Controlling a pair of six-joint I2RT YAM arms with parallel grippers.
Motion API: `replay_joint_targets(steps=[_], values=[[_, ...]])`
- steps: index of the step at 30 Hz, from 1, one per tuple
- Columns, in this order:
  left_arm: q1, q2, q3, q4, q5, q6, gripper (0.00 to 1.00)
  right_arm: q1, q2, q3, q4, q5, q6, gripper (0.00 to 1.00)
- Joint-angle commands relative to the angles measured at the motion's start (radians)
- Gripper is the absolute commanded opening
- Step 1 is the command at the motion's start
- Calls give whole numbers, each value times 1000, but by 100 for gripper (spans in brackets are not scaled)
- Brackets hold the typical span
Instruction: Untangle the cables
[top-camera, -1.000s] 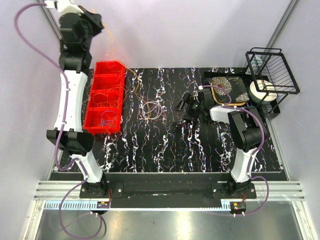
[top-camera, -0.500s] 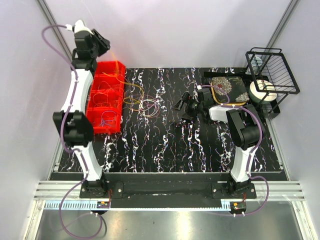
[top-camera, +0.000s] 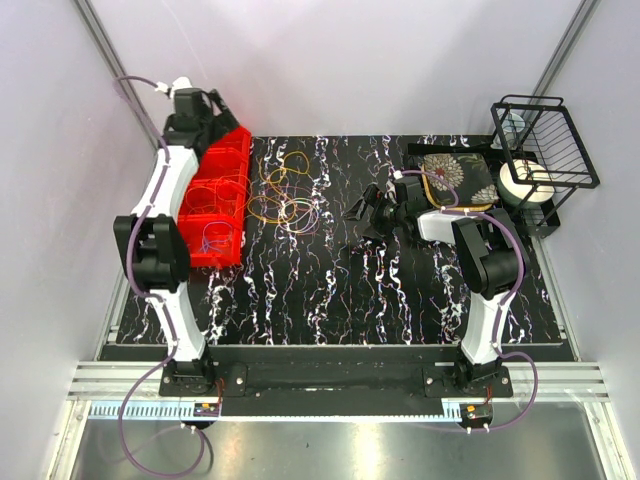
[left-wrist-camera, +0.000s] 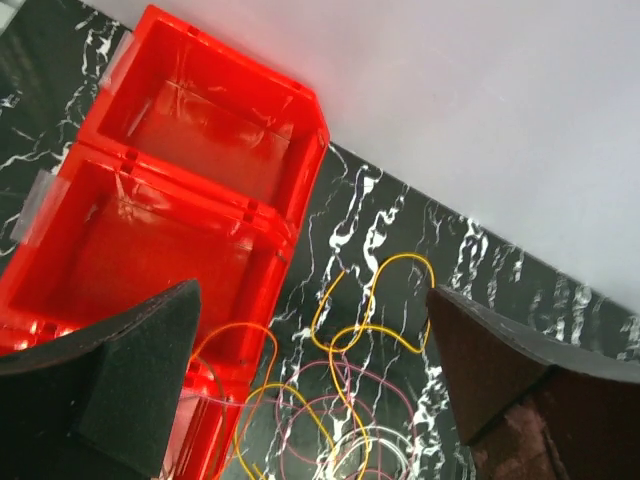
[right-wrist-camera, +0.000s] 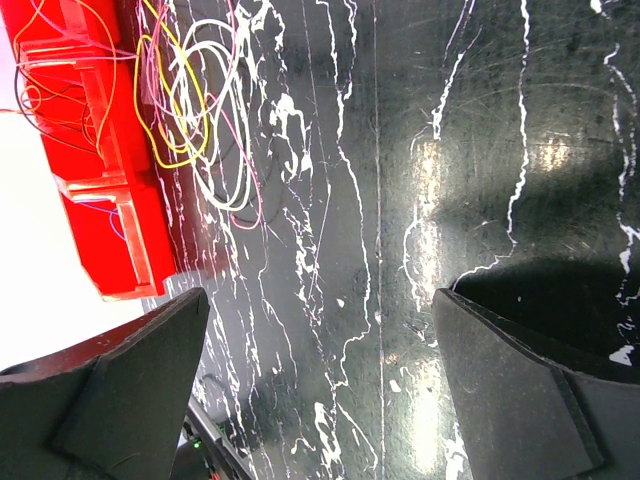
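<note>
The left gripper needs to go past the bin's edge next, then come down onto the yellow cable's crossing near the cable's loose end (top-camera: 277, 183) (left-wrist-camera: 339, 349).
The cables (top-camera: 284, 192) lie loose on the black marbled mat, a tangle of yellow, orange, pink and white loops just right of the red bin (top-camera: 232, 160). A few thin wires also sit inside the bin's compartments. My left gripper (top-camera: 218, 122) hangs open above the bin's far end, nothing between its fingers. In the left wrist view the yellow and pink cables (left-wrist-camera: 380, 330) show on the mat below the open left gripper (left-wrist-camera: 310, 385). My right gripper (top-camera: 362, 218) rests low and open right of the tangle. Its wrist view shows the cables (right-wrist-camera: 205, 110) far off, with the right gripper (right-wrist-camera: 320, 385) empty.
A black wire basket (top-camera: 545, 130) stands at the back right, with a white roll (top-camera: 525, 185) and a flowered dark box (top-camera: 455, 178) beside it. The red bin (left-wrist-camera: 180, 180) has several compartments. White walls close in the left, back and right sides.
My left gripper has opened and let go of the cables it held up. The arm came down and right toward the bin, and the loops now lie spread on the mat.
</note>
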Motion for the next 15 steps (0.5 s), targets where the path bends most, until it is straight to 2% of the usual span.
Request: replay_joint_targets(steps=[1, 7, 10, 15], values=[[-161, -123, -73, -12, -150, 115, 98, -1, 29, 17, -11, -17, 3, 100], [-310, -49, -119, -78, -180, 161, 99, -3, 27, 16, -14, -15, 1, 100], [-352, 34, -99, -106, -205, 168, 99, -1, 26, 16, -15, -15, 0, 100], [-360, 150, -39, -146, -265, 124, 99, -1, 27, 17, -17, -19, -2, 100]])
